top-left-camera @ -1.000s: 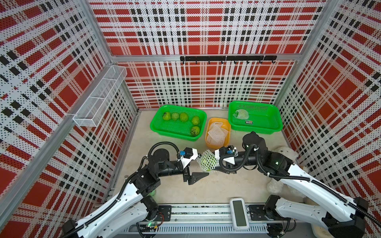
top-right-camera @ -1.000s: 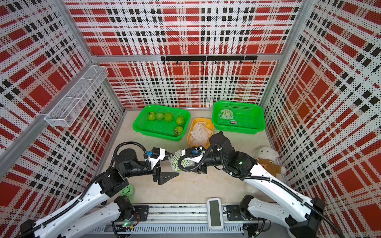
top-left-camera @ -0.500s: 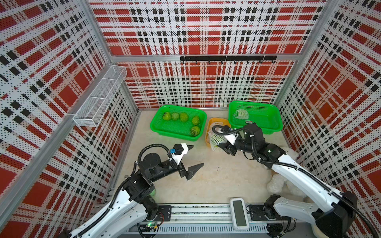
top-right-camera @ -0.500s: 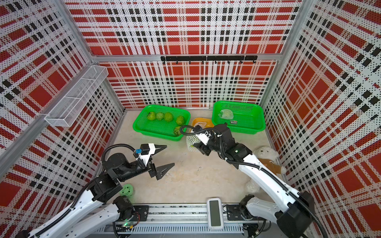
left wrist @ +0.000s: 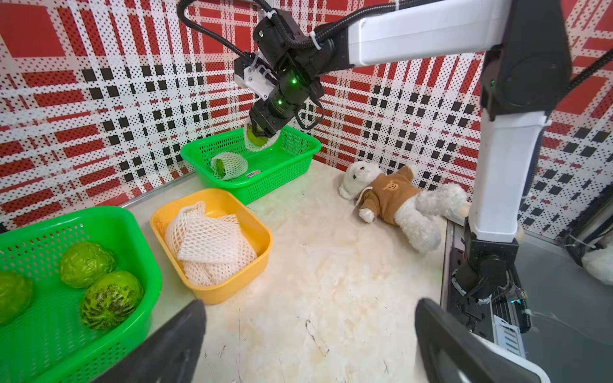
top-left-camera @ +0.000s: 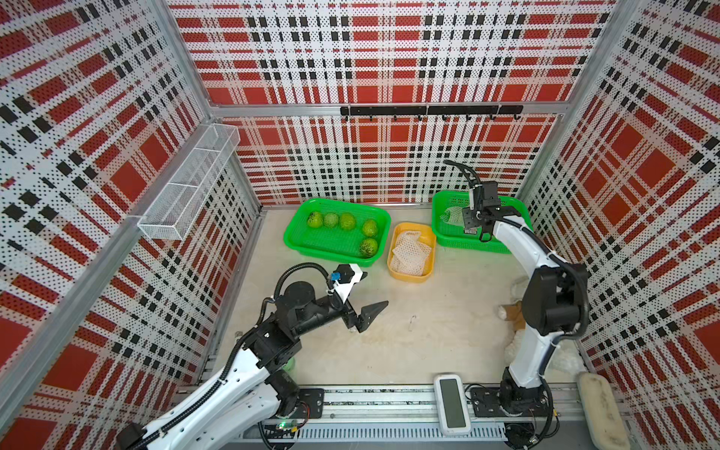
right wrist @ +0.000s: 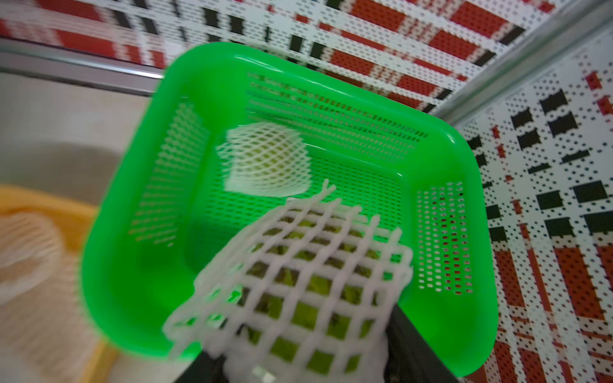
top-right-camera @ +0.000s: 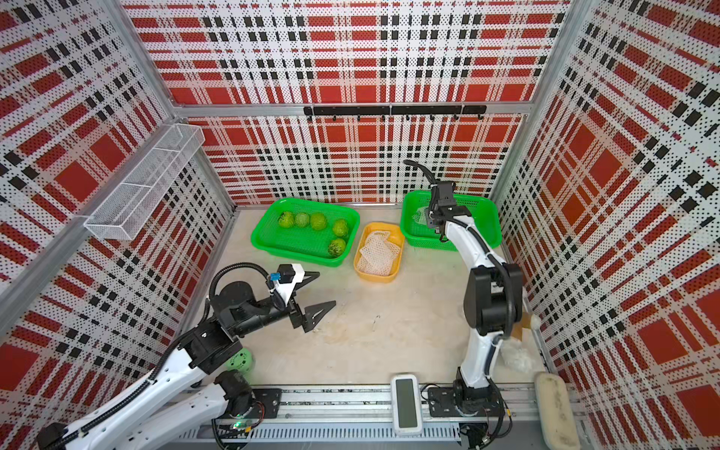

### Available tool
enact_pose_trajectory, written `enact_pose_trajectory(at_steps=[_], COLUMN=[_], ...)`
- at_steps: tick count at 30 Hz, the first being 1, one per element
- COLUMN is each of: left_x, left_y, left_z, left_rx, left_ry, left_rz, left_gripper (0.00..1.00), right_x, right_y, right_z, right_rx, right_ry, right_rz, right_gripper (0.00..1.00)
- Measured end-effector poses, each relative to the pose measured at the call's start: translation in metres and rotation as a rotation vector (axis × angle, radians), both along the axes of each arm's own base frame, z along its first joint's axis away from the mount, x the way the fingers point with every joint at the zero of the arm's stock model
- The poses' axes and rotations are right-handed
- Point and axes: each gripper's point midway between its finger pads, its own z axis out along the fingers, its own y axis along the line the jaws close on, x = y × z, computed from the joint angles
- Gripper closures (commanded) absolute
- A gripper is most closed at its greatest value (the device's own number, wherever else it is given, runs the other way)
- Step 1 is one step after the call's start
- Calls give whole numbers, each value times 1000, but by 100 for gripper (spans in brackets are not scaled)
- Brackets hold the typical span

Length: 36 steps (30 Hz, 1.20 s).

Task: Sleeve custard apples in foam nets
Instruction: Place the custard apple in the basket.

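Note:
The basket's bottom past that fruit, the sleeved custard apple, is empty below. I will next ease my right gripper away from that apple, then lower and release the held one.
Several bare custard apples (top-left-camera: 339, 221) lie in the left green basket (top-left-camera: 296, 233). Loose foam nets (top-left-camera: 411, 253) fill the yellow tray (top-left-camera: 395, 269). My right gripper (right wrist: 298, 348) is shut on a custard apple sleeved in a foam net (right wrist: 298, 288) and holds it above the right green basket (right wrist: 205, 66); in the left wrist view this fruit (left wrist: 257, 142) hangs just over that basket (left wrist: 298, 159). One more sleeved custard apple (right wrist: 267, 159) lies inside the basket. My left gripper (top-left-camera: 374, 289) hovers open and empty over the table in front of the left basket.
A white plush bear (left wrist: 388, 195) in a brown shirt lies at the right, by my right arm's base. A green ball with holes (top-right-camera: 239, 360) sits near my left arm's base. A wire shelf (top-left-camera: 187, 195) hangs on the left wall. A white device (top-left-camera: 452, 403) rests on the front rail.
My right arm has swung from the table's middle to the back right, carrying the sleeved custard apple over the right basket. My left gripper, already empty, opened a little wider and shifted slightly toward the back.

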Motion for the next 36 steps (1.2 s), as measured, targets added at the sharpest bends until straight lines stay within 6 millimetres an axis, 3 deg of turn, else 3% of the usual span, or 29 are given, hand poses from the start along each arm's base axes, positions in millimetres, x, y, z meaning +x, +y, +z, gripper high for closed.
enact_pose_trajectory(at_steps=[4,8,13,16,24,30,33,36], left_x=[10,33,93,134,240,294,309,318], left_y=[-4,-3,13,26,42,43,42,39], left_z=[-9,-13,-8,-10,-47,-94,-117,-141], left_rx=[19,38,35,34,77,152,196,240], left_ry=[38,84,164,221,399,536,596,643], left_rz=[14,68,219,309,449,487,490,487], left_gripper=[1,1,1,0,10,12,15,15], right_x=[27,44,62,69,78,71,66,62], right_y=[-42,-69,-71,-70,-64,-57,-56,-54], right_z=[-32,-66,-106,-116,-108,-94,-65,-24], right_rx=[36,59,84,88,126,145,150,157], right_ry=[26,57,94,96,65,57,18,-46], right_rz=[-121,-195,-212,-213,-197,-154,-148,-127], right_gripper=[55,51,44,38,0,0,0,0])
